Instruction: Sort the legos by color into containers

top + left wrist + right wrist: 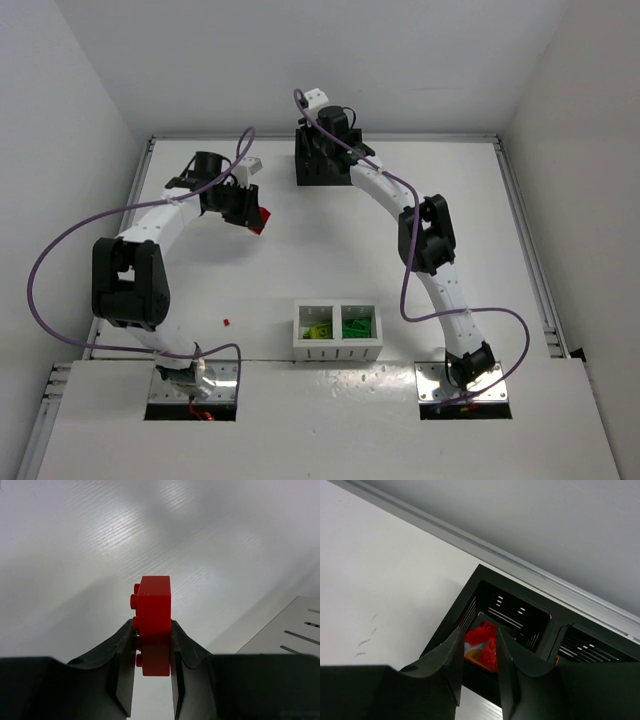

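Observation:
My left gripper holds the lego and will next move outward, to the right in the top view. Red legos are in the black container, so it will go over their section (315, 144) and release the lego.
My left gripper (250, 208) hangs over the back left of the table, shut on a red lego (154, 612) that stands upright between its fingers; the same lego (260, 219) shows in the top view. My right gripper (478, 632) hovers over the left compartment of the black container (512, 607), jaws slightly apart and gripping nothing. Red legos (487, 642) lie in that compartment below the fingers. From above, the right gripper (320, 148) sits over the black container (318, 168) at the back. The white container (337, 350) near the front holds lime green legos (318, 330) and dark green legos (355, 325).
A single small red lego (227, 322) lies on the table left of the white container. The slotted side of the white container shows at the right of the left wrist view. The table's back rail (520, 562) runs just behind the black container. White walls close in the table.

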`<state>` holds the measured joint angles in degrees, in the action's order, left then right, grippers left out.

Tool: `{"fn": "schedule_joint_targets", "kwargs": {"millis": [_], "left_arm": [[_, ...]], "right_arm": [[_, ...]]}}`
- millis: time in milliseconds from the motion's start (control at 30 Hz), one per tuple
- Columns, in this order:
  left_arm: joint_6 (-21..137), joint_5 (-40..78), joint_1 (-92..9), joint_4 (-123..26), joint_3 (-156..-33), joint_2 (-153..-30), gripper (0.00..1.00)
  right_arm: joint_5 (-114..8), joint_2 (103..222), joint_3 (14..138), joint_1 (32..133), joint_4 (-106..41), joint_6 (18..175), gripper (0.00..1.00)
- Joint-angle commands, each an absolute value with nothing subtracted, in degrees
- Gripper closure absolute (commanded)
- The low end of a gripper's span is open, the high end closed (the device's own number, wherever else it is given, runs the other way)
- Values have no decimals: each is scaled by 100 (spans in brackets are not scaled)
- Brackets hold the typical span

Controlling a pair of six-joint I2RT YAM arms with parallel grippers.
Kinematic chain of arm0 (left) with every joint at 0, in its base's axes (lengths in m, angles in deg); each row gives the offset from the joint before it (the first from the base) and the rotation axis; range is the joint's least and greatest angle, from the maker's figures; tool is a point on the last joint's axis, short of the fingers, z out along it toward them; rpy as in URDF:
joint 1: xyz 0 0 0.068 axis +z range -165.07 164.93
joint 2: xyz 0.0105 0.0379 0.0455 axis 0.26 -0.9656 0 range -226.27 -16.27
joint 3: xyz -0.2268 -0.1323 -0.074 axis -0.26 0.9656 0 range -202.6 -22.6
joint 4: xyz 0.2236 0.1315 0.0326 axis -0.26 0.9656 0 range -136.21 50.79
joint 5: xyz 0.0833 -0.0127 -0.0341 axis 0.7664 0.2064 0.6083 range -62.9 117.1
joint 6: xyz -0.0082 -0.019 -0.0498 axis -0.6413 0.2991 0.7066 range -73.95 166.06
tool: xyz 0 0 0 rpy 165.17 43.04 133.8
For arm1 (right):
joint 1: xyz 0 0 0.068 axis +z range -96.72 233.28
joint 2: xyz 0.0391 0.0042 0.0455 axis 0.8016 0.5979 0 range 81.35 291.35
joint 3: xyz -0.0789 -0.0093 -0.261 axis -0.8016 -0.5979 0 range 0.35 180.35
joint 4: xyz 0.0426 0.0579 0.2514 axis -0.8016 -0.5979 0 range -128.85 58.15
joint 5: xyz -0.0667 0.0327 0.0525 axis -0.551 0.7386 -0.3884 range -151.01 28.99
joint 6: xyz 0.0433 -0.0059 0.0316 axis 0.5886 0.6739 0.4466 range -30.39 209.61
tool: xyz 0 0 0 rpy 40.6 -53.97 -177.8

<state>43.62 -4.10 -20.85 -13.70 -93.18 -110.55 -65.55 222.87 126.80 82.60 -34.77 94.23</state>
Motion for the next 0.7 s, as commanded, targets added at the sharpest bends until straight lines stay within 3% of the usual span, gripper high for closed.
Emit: {"fn": "schedule_joint_targets", "kwargs": {"millis": [0,167,333,667], "left_arm": [[4394,-612,-2008,-1475,-9589,-10812,94],[4684,-744,-2008,-1790,-9853,-10935,94],[5053,-692,-2061,-2229,-10432,-11312,94],[5599,-147,-2596,-2924,-12111,-12516,94]], "right_arm": [[-6725,22127,12656,8228,-3150,9435,64],[-6725,22127,12656,8228,-3044,9435,57],[-6725,21522,12358,8228,-3176,9435,58],[-6128,19073,9503,7930,-4142,9014,64]]}}
